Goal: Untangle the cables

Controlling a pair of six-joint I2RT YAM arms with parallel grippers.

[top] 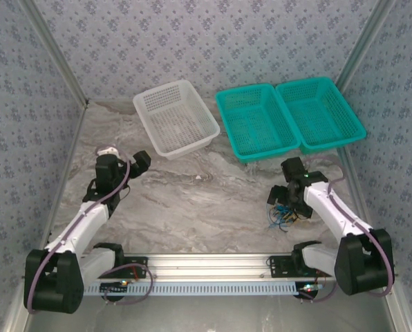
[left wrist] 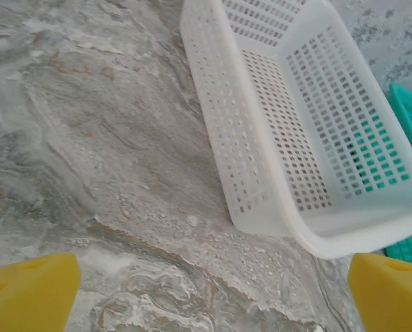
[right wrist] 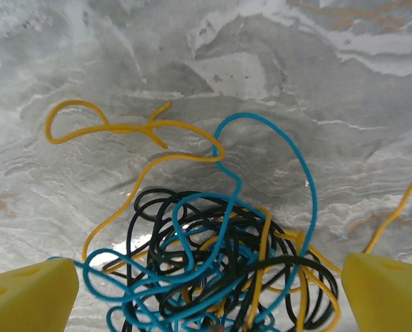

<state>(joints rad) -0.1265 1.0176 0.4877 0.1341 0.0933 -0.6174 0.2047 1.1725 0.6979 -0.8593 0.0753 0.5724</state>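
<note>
My right gripper will next lower onto the dense middle of the tangle (top: pixel 282 218) (right wrist: pixel 223 280) just below it, as its open fingers are already on both sides of the wires there.
The cables (right wrist: pixel 220 243) are thin blue, black and yellow wires knotted into one tangle on the marble tabletop; a yellow loop (right wrist: pixel 123 128) and a blue loop (right wrist: pixel 304 173) stick out of it. In the top view the tangle (top: pixel 282 218) lies at the near right. My right gripper (right wrist: pixel 207 297) hovers right over it, open, with its yellow fingertips (right wrist: pixel 30 297) on either side of the pile and nothing pinched. My left gripper (top: pixel 142 162) is far to the left, open and empty, with its yellow fingertips (left wrist: pixel 30 290) wide apart over bare marble.
A white perforated basket (top: pixel 176 117) stands at the back centre, just ahead of the left gripper (left wrist: pixel 209 297). Two teal baskets (top: pixel 258 124) (top: pixel 320 111) stand side by side at the back right. Patterned walls close in the table on three sides.
</note>
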